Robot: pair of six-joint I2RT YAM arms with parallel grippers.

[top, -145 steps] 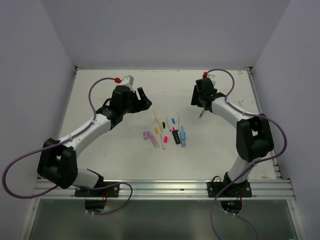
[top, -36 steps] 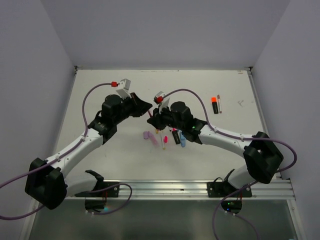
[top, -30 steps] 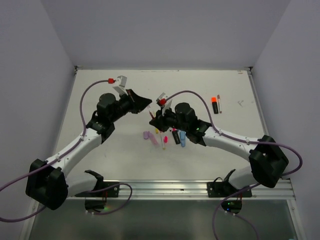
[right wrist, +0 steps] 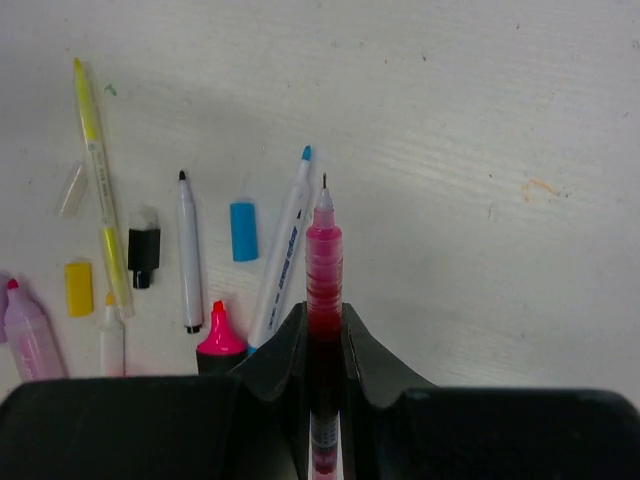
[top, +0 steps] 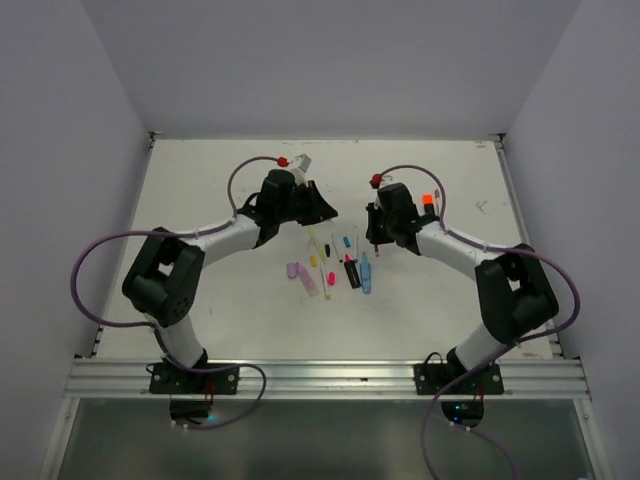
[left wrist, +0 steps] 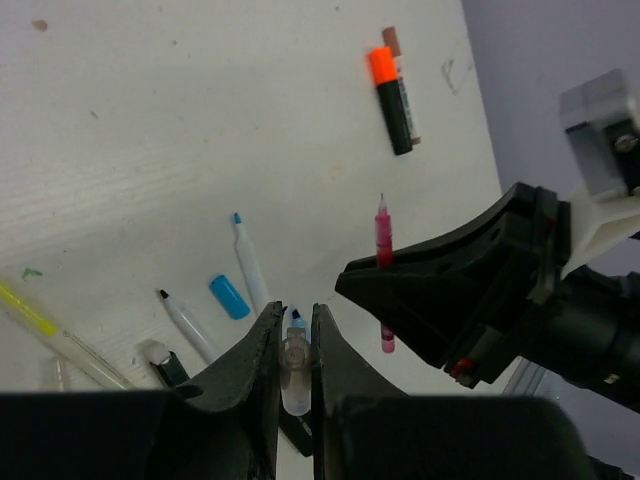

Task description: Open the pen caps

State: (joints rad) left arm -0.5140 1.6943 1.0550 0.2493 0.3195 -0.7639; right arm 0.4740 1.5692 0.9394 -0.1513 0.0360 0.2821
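I will lower my right gripper next and move it left in the top view to let go, because open tabletop beyond the blue cap (right wrist: 243,231) is below it on that side.
My left gripper (left wrist: 295,315) (top: 320,206) is shut on a clear pen cap (left wrist: 295,362), held above the table. My right gripper (right wrist: 323,315) (top: 376,234) is shut on a thin red pen (right wrist: 323,262) (left wrist: 383,232) whose bare tip points away. The two grippers face each other with a gap between them. Below them lie uncapped pens and highlighters (top: 340,265) with loose caps: a blue cap (right wrist: 243,231) (left wrist: 229,297), a yellow cap (right wrist: 78,275), a black cap (right wrist: 144,249) and a clear cap (right wrist: 70,189).
An orange-capped highlighter (left wrist: 390,88) (top: 430,200) and a brown-capped pen (left wrist: 403,80) lie apart at the back right, just behind my right arm. Among the uncapped ones are a yellow pen (right wrist: 95,190), a pink highlighter (right wrist: 218,335) and a lilac highlighter (top: 297,271). Walls close in the table.
The grippers, close together over the pens a second ago, have drawn apart. The right one has moved right with the red pen; the left arm has stretched out, holding the clear cap.
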